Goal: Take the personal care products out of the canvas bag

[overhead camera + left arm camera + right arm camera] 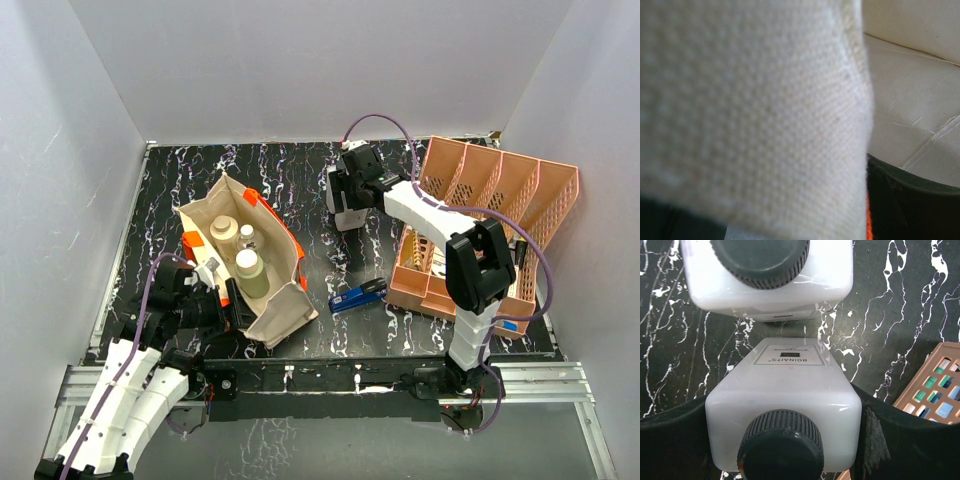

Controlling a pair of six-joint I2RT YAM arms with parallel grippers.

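Note:
My right gripper next eases the held bottle outward into the bare gap before the second bottle [785, 329] and releases it upright there.
The canvas bag [275, 310] stands open at the left. Inside it are a cream cylinder [224, 229], a tiny clear bottle [246, 238] and an olive-tan cylinder [250, 273]. My left gripper [216, 284] is at the bag's near rim, open. The bag's weave [750, 110] fills most of the left wrist view and partly hides the fingers. My right gripper [349, 192] is at the back middle, shut on a white squarish bottle [785, 385] with a black cap, held upright. The second white squarish bottle [832, 285] stands on the table just beyond it.
A salmon-pink divided organizer [485, 180] stands at the right, and its corner shows in the right wrist view [935, 385]. A blue-black stapler [358, 297] lies between the bag and the organizer. White walls close in the black marbled table [300, 170].

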